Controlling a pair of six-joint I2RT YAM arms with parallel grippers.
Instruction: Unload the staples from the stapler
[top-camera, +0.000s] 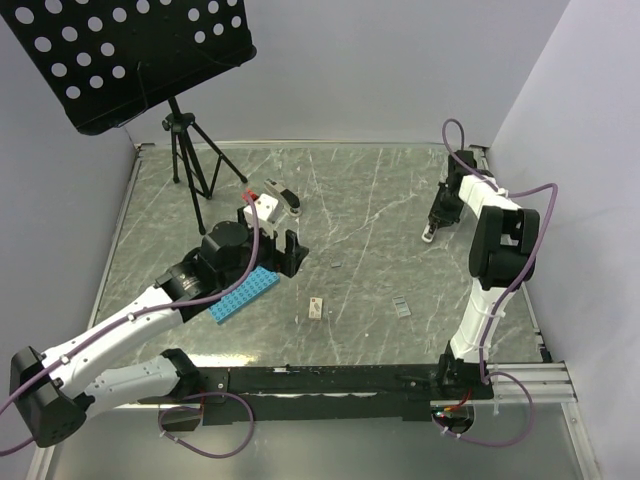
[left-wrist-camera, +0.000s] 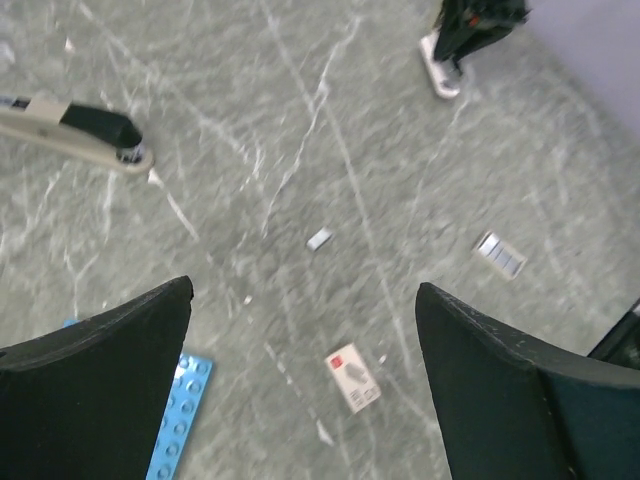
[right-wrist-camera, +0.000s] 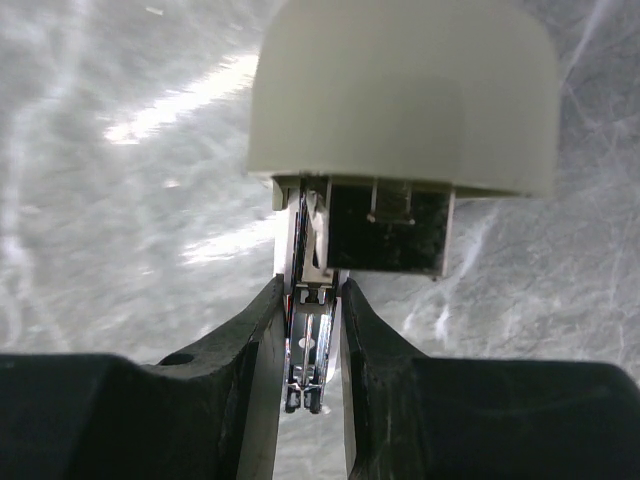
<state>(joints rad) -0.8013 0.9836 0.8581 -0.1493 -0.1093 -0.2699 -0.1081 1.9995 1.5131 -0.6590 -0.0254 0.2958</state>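
Observation:
I will swing my left gripper outward and turn it, then bring it down over the stapler's black near end (top-camera: 290, 200) (left-wrist-camera: 104, 126), since the stapler lies crosswise in its wrist view.
The stapler (top-camera: 286, 198), slim, pale with a black end, lies on the table at the far left; it also shows in the left wrist view (left-wrist-camera: 70, 126). My left gripper (top-camera: 293, 252) is open and empty, held above the table just near of the stapler; its jaws stand wide apart (left-wrist-camera: 305, 290). My right gripper (top-camera: 430, 232) is at the far right, pointing down at the table. In the right wrist view it (right-wrist-camera: 308, 290) is shut on a thin metal rail (right-wrist-camera: 308, 350) that sticks out of a cream-topped, black-bodied piece (right-wrist-camera: 400, 90).
A blue studded plate (top-camera: 243, 293) lies under my left arm. A white tag with a red mark (top-camera: 316, 308) and a small strip of staples (top-camera: 402, 306) lie mid-table, with a grey bit (top-camera: 336, 266) nearby. A perforated black stand on a tripod (top-camera: 190, 160) stands far left.

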